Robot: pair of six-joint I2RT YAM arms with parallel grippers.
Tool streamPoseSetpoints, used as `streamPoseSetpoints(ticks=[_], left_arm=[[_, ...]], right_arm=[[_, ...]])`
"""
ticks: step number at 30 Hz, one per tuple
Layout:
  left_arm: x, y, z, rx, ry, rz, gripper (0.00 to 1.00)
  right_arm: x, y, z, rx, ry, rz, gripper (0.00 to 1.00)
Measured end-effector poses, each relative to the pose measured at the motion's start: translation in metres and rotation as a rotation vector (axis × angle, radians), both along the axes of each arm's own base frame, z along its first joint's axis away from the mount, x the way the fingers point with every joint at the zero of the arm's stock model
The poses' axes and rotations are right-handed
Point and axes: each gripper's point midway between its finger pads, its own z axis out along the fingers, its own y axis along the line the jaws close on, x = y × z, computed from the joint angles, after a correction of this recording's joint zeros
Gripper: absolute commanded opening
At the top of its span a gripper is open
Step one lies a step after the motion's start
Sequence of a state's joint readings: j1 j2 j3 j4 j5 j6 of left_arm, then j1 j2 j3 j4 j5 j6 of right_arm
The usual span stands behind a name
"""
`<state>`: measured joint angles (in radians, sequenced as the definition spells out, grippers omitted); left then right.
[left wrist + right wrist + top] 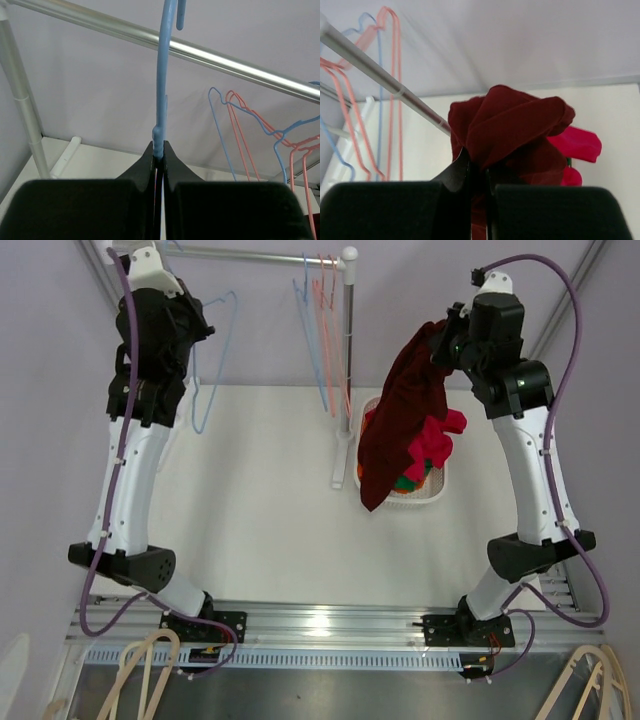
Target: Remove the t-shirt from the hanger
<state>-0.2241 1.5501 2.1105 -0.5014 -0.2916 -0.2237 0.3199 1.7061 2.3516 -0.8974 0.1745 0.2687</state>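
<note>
My right gripper will next lower the dark red t-shirt (398,420) over the clothes in the white basket (432,495), and then it will let go of the t-shirt.
My left gripper (188,332) is shut on the neck of a bare blue hanger (216,358), held up by the rack rail (260,254) at the far left. In the left wrist view the hanger (161,100) rises from my shut fingertips (159,146) and crosses the rail (225,61). My right gripper (447,342) is shut on a dark red t-shirt (398,420), which hangs free of the hanger, down over a white basket (432,495). In the right wrist view the bunched shirt (512,125) sits above my gripper (479,165).
Several pink and blue wire hangers (322,330) hang at the rail's right end beside the white post (347,350). The basket holds bright pink and other clothes (438,440). Wooden hangers (150,670) lie below the table's near edge, more at the right (590,685).
</note>
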Motion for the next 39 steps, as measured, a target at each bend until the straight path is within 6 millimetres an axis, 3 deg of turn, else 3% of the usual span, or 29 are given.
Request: streamPoseSetpoints(ticks=[2, 4, 8, 9, 11, 13, 16, 18, 19, 20, 21, 23, 29, 35, 39], left_arm=[[0.011, -0.006, -0.006, 0.003, 0.006, -0.021, 0.01], [0.02, -0.012, -0.011, 0.005, 0.011, -0.043, 0.01], [0.032, -0.021, -0.012, 0.005, -0.001, -0.08, 0.01], [0.033, -0.023, -0.01, 0.004, -0.009, -0.089, 0.01], [0.035, -0.028, -0.005, 0.002, -0.026, -0.11, 0.01], [0.036, -0.032, 0.001, -0.001, -0.05, -0.132, 0.01], [0.037, -0.039, 0.008, 0.007, -0.082, -0.159, 0.01], [0.038, -0.044, 0.013, 0.018, -0.102, -0.175, 0.01], [0.04, -0.047, 0.014, 0.019, -0.11, -0.184, 0.01], [0.041, -0.049, 0.016, 0.022, -0.117, -0.192, 0.01], [0.043, -0.053, 0.017, 0.026, -0.124, -0.203, 0.01], [0.048, -0.058, 0.017, 0.03, -0.13, -0.219, 0.01], [0.071, -0.071, 0.011, 0.039, -0.129, -0.249, 0.01], [0.091, -0.088, -0.009, 0.065, -0.103, -0.284, 0.01], [0.099, -0.104, -0.022, 0.09, -0.086, -0.309, 0.01]], right_arm=[[0.005, 0.002, -0.032, -0.016, 0.06, 0.006, 0.0], [0.012, 0.008, -0.081, -0.037, 0.15, 0.028, 0.0], [0.021, 0.028, -0.218, -0.05, 0.438, 0.121, 0.0], [0.024, 0.03, -0.268, -0.056, 0.552, 0.13, 0.0], [0.029, 0.034, -0.345, -0.03, 0.721, 0.159, 0.0], [0.028, 0.04, -0.396, 0.041, 0.832, 0.186, 0.0], [0.031, 0.043, -0.385, 0.116, 0.803, 0.208, 0.01], [0.031, 0.04, -0.381, 0.129, 0.799, 0.202, 0.05], [0.031, 0.04, -0.381, 0.133, 0.801, 0.204, 0.12], [0.031, 0.04, -0.382, 0.134, 0.801, 0.205, 0.36], [0.03, 0.041, -0.382, 0.139, 0.802, 0.205, 0.53], [0.029, 0.047, -0.376, 0.158, 0.788, 0.226, 0.71], [0.021, 0.047, -0.36, 0.119, 0.744, 0.209, 0.77], [0.013, 0.027, -0.346, 0.054, 0.738, 0.133, 0.8], [0.005, 0.011, -0.321, 0.015, 0.704, 0.089, 0.82]])
